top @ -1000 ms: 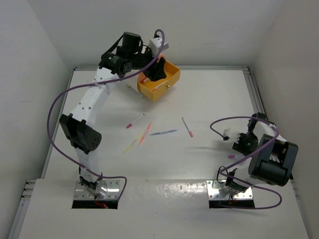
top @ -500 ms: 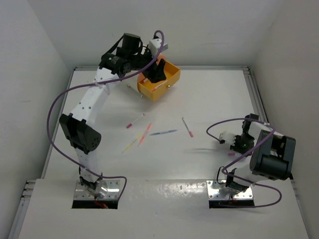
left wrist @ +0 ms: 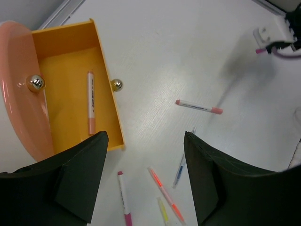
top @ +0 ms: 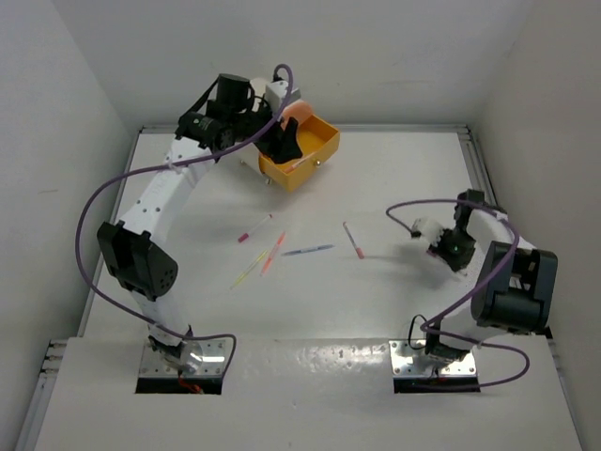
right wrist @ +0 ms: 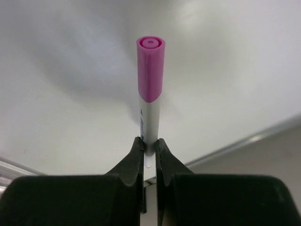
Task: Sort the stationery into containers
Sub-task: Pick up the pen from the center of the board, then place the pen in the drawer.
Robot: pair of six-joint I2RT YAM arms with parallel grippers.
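Note:
The pulled-out yellow-orange drawer (top: 308, 149) is open and has a pen inside, so my right gripper will next move outward and to the left in the top view, over it.
My right gripper (right wrist: 149, 146) is shut on a white pen with a purple cap (right wrist: 150, 94), which sticks straight out past the fingertips; in the top view this gripper (top: 449, 248) hangs over the table's right side. My left gripper (left wrist: 145, 137) is open with nothing between its fingers, above the front edge of the pulled-out yellow-orange drawer (left wrist: 66, 56). A pink pen (left wrist: 91, 101) lies inside that drawer. Loose on the table lie a pink pen (top: 353, 240), a blue pen (top: 308, 251), an orange-pink pen (top: 273, 252), a yellow pen (top: 246, 272) and a pink-capped white pen (top: 254, 228).
A pink-peach drawer front (left wrist: 19, 94) with a metal knob (left wrist: 36, 83) sits beside the open drawer (top: 302, 150) at the table's back. Purple cables loop from both arms. A raised rim (top: 474, 164) runs along the table's right edge.
My right gripper has shut on the purple-capped pen and moved up and back from the near right. The left arm has shifted slightly left over the drawer, still open.

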